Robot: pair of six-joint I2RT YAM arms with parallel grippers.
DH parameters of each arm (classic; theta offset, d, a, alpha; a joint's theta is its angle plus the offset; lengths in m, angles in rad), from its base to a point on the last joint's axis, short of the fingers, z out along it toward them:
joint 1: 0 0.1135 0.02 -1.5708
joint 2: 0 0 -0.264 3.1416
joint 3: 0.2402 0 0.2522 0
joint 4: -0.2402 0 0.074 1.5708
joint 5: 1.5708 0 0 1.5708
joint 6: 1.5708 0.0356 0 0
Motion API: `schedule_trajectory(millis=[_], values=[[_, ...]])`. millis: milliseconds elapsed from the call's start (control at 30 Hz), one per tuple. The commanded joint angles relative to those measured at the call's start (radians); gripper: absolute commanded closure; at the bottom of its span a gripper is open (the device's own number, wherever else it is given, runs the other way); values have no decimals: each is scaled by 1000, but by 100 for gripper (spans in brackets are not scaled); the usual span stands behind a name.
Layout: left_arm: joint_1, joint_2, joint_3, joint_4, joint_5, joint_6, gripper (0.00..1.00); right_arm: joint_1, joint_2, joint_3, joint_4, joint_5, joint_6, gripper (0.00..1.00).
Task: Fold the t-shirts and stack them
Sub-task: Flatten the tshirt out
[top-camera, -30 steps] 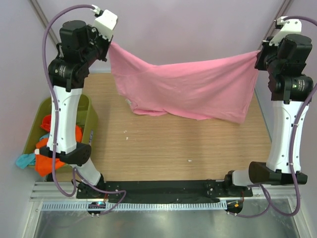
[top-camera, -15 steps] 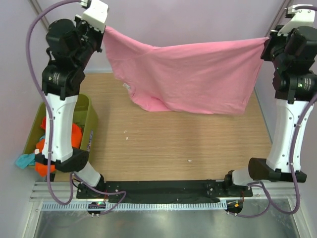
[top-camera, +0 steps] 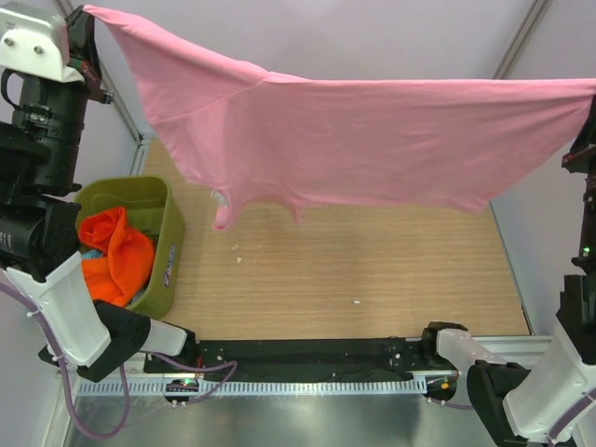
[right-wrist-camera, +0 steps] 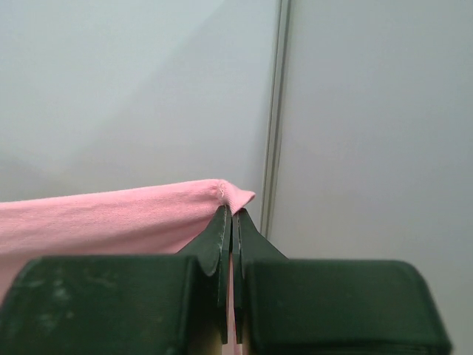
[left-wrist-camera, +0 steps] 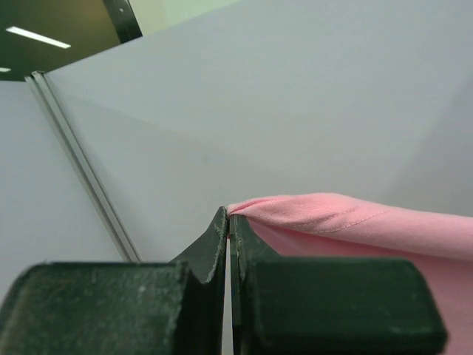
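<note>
The t-shirt (top-camera: 354, 140) hangs stretched above bare wood, so my right gripper will lower its corner of the shirt toward the wooden table below and release the cloth there.
A pink t-shirt (top-camera: 354, 140) hangs stretched wide between my two grippers, high above the wooden table (top-camera: 372, 279). My left gripper (top-camera: 88, 19) at the top left is shut on one corner of it; the left wrist view shows the pink cloth (left-wrist-camera: 355, 222) pinched at the left gripper's (left-wrist-camera: 228, 216) tips. My right gripper (top-camera: 592, 88) at the right edge is shut on the opposite corner, seen as pink cloth (right-wrist-camera: 111, 218) clamped in the right gripper (right-wrist-camera: 231, 211). The shirt's lower edge hangs free above the table.
A green bin (top-camera: 168, 200) at the table's left holds orange clothes (top-camera: 116, 251). The arm bases and a black rail (top-camera: 307, 354) run along the near edge. Grey walls close in the back and sides.
Both arms have risen and spread apart, lifting the pink t-shirt higher and pulling it taut. Its lower edge has come up off the table.
</note>
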Motion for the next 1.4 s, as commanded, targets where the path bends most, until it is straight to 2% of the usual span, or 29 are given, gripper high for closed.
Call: schedule_trajectory(millis=[0,100,200,233,300,333,433,467,600,633,767,1000,1100,1367], values=[[2,13,45,121,13,4,100,-4,25,51,17,59,-46,99],[2,25,56,144,17,35,100,-4,30,73,23,54,-84,99],[1,17,-34,147,-9,88,100,-4,28,-5,44,50,-101,99],[2,4,-154,153,-10,107,100,-4,22,-77,51,36,-104,99],[2,-41,-285,161,0,156,100,-4,7,-168,95,22,-113,99],[2,-52,-426,162,5,171,100,-4,-12,-271,112,5,-119,99],[11,-62,-606,179,20,236,100,-4,-23,-465,176,-7,-151,99],[22,-56,-707,182,34,239,100,-4,-21,-513,190,-9,-158,99],[102,31,-878,208,143,228,100,-4,17,-737,294,-33,-179,99],[107,92,-899,222,154,222,100,-4,31,-801,314,-33,-182,99],[117,270,-883,299,181,205,100,-4,149,-861,394,-30,-170,99],[119,534,-627,348,117,168,100,-2,365,-828,558,19,-162,99],[119,582,-579,354,99,176,100,-2,450,-795,578,19,-153,99],[117,599,-628,402,91,139,100,2,574,-805,610,-23,-139,99]])
